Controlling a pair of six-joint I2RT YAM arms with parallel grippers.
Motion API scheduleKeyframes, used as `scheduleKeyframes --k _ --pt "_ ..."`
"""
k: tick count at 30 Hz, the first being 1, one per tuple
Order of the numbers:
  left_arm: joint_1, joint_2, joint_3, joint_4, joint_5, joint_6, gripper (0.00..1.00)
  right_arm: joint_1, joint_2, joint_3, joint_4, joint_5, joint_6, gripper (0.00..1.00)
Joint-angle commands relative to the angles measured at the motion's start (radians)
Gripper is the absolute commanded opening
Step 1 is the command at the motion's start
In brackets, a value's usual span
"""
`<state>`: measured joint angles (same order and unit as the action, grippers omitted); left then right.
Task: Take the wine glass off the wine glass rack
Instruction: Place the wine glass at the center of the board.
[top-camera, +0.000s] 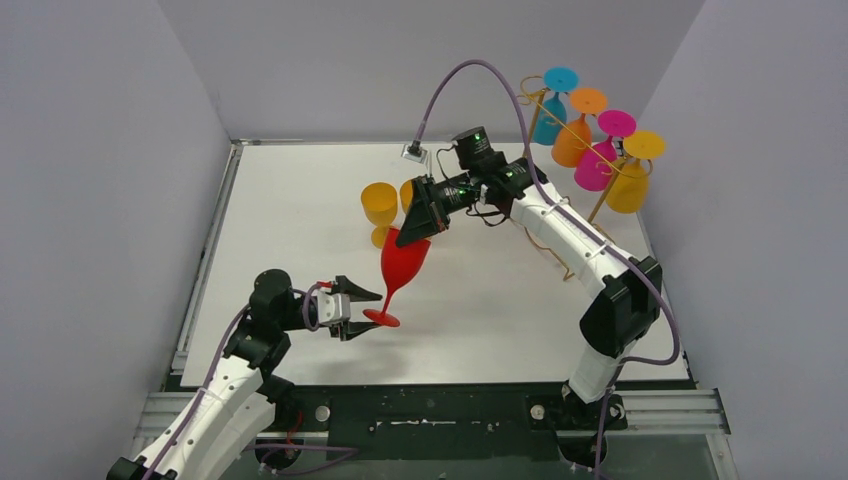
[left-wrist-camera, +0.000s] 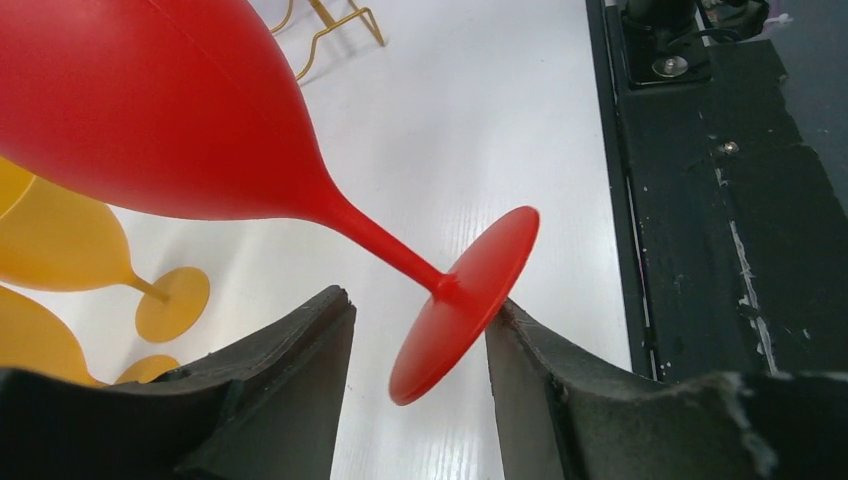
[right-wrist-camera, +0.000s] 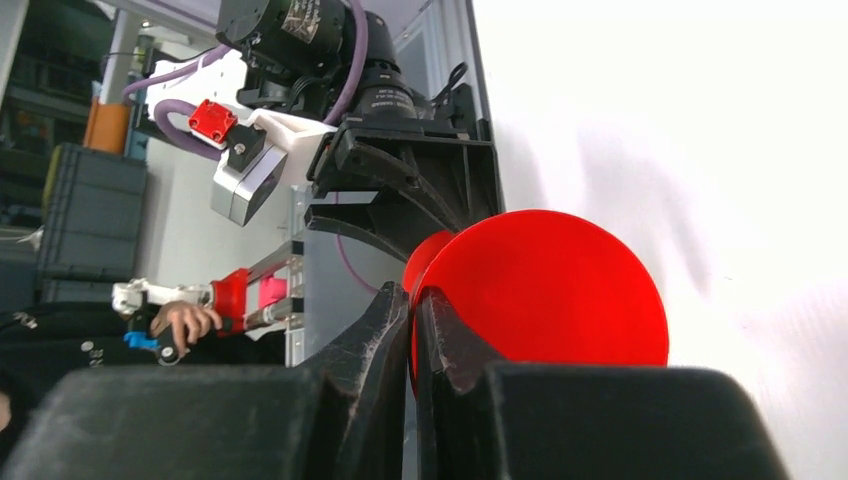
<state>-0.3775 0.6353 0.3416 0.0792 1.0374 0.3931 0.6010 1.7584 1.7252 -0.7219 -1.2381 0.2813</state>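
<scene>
I will next lower my right gripper to the left in the top view and release the red glass. Bare tabletop by the yellow glasses lies there, below my fingers.
A red wine glass (top-camera: 403, 262) leans over the table, bowl up and foot low. My right gripper (top-camera: 415, 232) is shut on the rim of its bowl; in the right wrist view the fingers (right-wrist-camera: 412, 293) pinch the red wall (right-wrist-camera: 560, 290). My left gripper (top-camera: 365, 310) is open around the glass's foot. In the left wrist view the red foot (left-wrist-camera: 470, 300) sits between the fingers (left-wrist-camera: 420, 300), against the right one and apart from the left. The gold wine glass rack (top-camera: 603, 203) stands at the back right.
Teal (top-camera: 550, 112), orange (top-camera: 575, 135), pink (top-camera: 598, 160) and yellow (top-camera: 630, 178) glasses hang upside down on the rack. Two yellow glasses (top-camera: 380, 205) stand on the white table behind the red one. The rack's wire base (left-wrist-camera: 330, 25) lies on the table. Grey walls close in both sides.
</scene>
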Motion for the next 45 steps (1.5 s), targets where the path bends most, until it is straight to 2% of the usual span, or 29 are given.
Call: scheduleKeyframes --k 1,2,3,4,9,12,13,14,19,23,28,37,41,45 --pt "0.006 -0.011 0.033 0.023 -0.04 -0.031 0.5 0.004 -0.066 -0.004 0.075 0.096 0.015 0.0" --pt "0.006 -0.014 0.034 0.023 -0.043 -0.034 0.54 0.005 -0.072 -0.008 0.08 0.11 0.013 0.0" --pt "0.006 -0.017 0.035 0.024 -0.054 -0.04 0.65 0.005 -0.079 -0.013 0.091 0.132 0.013 0.0" --pt "0.006 -0.021 0.038 0.023 -0.072 -0.045 0.69 0.005 -0.092 -0.027 0.109 0.159 0.017 0.0" --pt "0.008 -0.044 0.037 0.029 -0.122 -0.05 0.7 0.01 -0.131 -0.082 0.199 0.29 0.053 0.0" --pt "0.008 -0.062 0.037 0.031 -0.17 -0.065 0.71 0.024 -0.147 -0.098 0.206 0.428 0.051 0.0" --pt "0.008 -0.067 0.036 0.033 -0.188 -0.071 0.81 0.03 -0.154 -0.107 0.213 0.471 0.046 0.0" --pt "0.007 -0.072 0.034 0.033 -0.202 -0.072 0.85 0.038 -0.164 -0.121 0.224 0.51 0.041 0.0" --pt "0.012 -0.101 0.034 0.028 -0.315 -0.087 0.88 0.09 -0.203 -0.16 0.257 0.656 -0.042 0.0" --pt "0.021 -0.133 0.024 0.064 -0.521 -0.172 0.97 0.137 -0.223 -0.181 0.281 0.821 -0.101 0.0" --pt "0.044 -0.172 0.024 0.07 -0.947 -0.303 0.97 0.214 -0.2 -0.212 0.315 0.999 -0.138 0.0" --pt "0.097 -0.138 0.044 -0.008 -1.413 -0.445 0.97 0.377 -0.024 -0.091 0.333 1.256 -0.142 0.0" --pt "0.122 -0.11 0.055 -0.023 -1.512 -0.503 0.97 0.43 0.092 -0.014 0.293 1.351 -0.153 0.0" --pt "0.131 -0.107 0.063 -0.031 -1.584 -0.576 0.97 0.448 0.18 0.054 0.262 1.367 -0.163 0.0"
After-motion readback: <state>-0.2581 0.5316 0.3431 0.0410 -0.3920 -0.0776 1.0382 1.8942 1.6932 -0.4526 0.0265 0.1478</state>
